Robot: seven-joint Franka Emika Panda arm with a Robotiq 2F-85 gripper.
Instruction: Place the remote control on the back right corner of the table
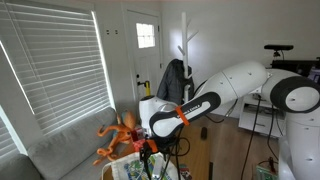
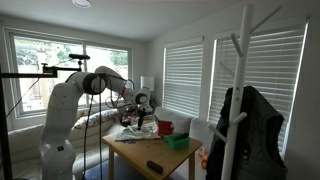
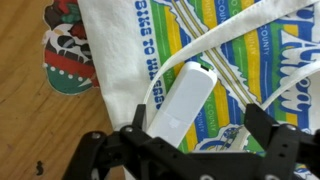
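Observation:
I will lower my open gripper over the near end of the white remote control (image 3: 185, 98) next, with one finger on each side of it.
In the wrist view the white remote control (image 3: 185, 98) lies slantwise on a white cloth bag with green, yellow and blue stripes (image 3: 240, 50), which rests on the brown wooden table (image 3: 20, 90). My gripper (image 3: 196, 122) is open and low over the remote's near end. The left finger is close beside the remote and the right finger stands well apart from it. In both exterior views the gripper (image 1: 150, 148) (image 2: 134, 118) hangs down over the cluttered end of the table (image 2: 140, 155). The remote itself does not show there.
A round red, green and white patterned item (image 3: 65, 50) lies beside the bag. An orange toy (image 1: 118, 135) stands near the gripper. A red basket (image 2: 165, 127), a green basket (image 2: 177, 141) and a dark object (image 2: 155, 166) sit on the table. A grey sofa (image 1: 60, 150) lies under the window blinds.

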